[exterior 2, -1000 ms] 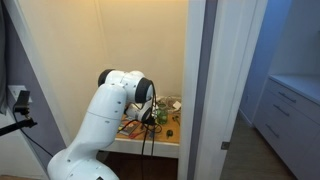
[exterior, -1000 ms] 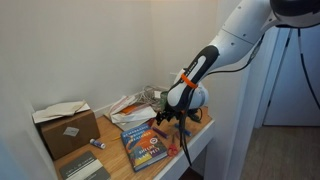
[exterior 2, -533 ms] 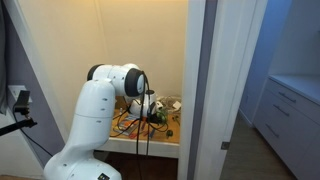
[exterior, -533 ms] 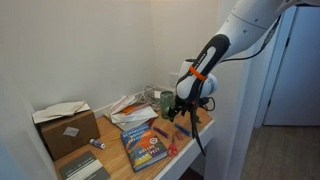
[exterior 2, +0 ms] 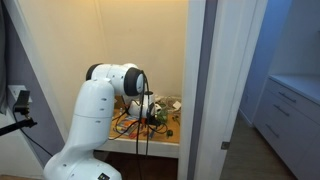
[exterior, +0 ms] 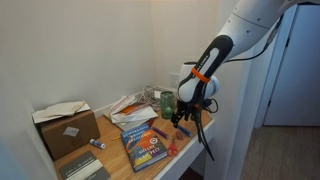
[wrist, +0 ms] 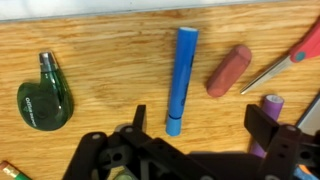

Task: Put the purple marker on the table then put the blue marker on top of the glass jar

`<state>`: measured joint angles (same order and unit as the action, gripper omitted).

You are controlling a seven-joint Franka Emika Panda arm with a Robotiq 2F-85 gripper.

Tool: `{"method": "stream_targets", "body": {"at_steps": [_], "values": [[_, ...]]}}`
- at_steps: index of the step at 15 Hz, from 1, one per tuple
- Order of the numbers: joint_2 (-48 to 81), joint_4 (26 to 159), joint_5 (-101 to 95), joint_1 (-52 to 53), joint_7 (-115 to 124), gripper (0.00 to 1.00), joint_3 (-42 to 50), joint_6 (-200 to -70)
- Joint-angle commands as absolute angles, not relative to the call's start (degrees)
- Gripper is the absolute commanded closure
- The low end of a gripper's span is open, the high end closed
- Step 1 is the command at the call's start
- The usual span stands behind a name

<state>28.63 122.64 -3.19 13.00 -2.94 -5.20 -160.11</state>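
Note:
The blue marker's near end [wrist: 174, 120] lies below the robot's open gripper, off-centre to the left in the wrist view, so the gripper needs to come down next, easing toward that side.
In the wrist view the blue marker [wrist: 183, 78] lies flat on the wooden table [wrist: 100, 40], its lower end between my fingers. The purple marker [wrist: 270, 112] lies on the table at the right, partly hidden behind my right finger [wrist: 264, 128]. My gripper [wrist: 200, 128] is open and empty, hovering just above the blue marker's near end. In an exterior view the gripper [exterior: 183, 118] hangs over the table's right part, and the green-tinted glass jar [exterior: 166, 101] stands upright just behind and left of it. The arm's cables partly hide the markers in the other exterior view.
A pink eraser [wrist: 229, 70] and red-handled scissors [wrist: 292, 58] lie right of the blue marker. A green teardrop-shaped item [wrist: 43, 97] lies to the left. A blue-covered book [exterior: 145, 143], papers [exterior: 128, 105] and a cardboard box [exterior: 66, 126] sit further left.
My gripper has moved right, from in front of the jar to over the blue marker. It has stayed open and empty.

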Motion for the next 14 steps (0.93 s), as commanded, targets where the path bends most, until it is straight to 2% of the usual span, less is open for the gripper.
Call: {"method": "stream_targets", "body": {"at_steps": [1, 6, 8, 14], "values": [[29.41, 123.23, -6.45, 14.29, 0.08, 0.0, -3.07, -162.39], [31.54, 122.56, -5.94, 14.17, 1.24, 0.0, -2.77, -165.0], [32.1, 122.51, -6.05, 14.64, 1.91, 0.26, -2.22, -165.82], [31.97, 122.91, -5.47, 14.43, 2.6, 0.71, -2.28, -166.81]]}}
